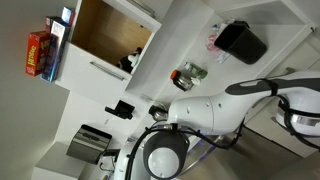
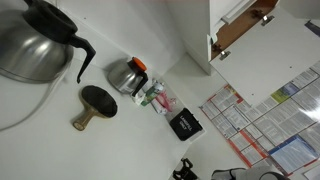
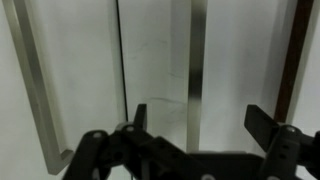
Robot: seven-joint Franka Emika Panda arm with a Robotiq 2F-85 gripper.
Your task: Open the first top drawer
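Observation:
My gripper stays where it stands next and draws its fingers together onto the silver bar handle [image 3: 195, 112] between them, since one is already on either side of it.
In the wrist view a white drawer front [image 3: 155, 60] carries a long slim silver bar handle [image 3: 195, 60], which runs top to bottom in this picture. My gripper [image 3: 200, 120] is open, with one black finger on each side of the handle and not touching it. A dark brown strip [image 3: 290, 60] shows along the front's right edge. A similar white front with its own silver bar handle [image 3: 30, 80] lies to the left, past a thin dark gap. In an exterior view the white arm [image 1: 215, 110] reaches towards the right; the jaws are not clear there.
A wood-lined cabinet box [image 1: 110, 35] with a white door stands open. On the white counter are a steel kettle [image 2: 128, 75], a steel coffee pot [image 2: 35, 40], a wooden-handled brush [image 2: 95, 105] and a small black box [image 2: 185, 124]. Another wood-lined white part [image 2: 240, 30] stands ajar.

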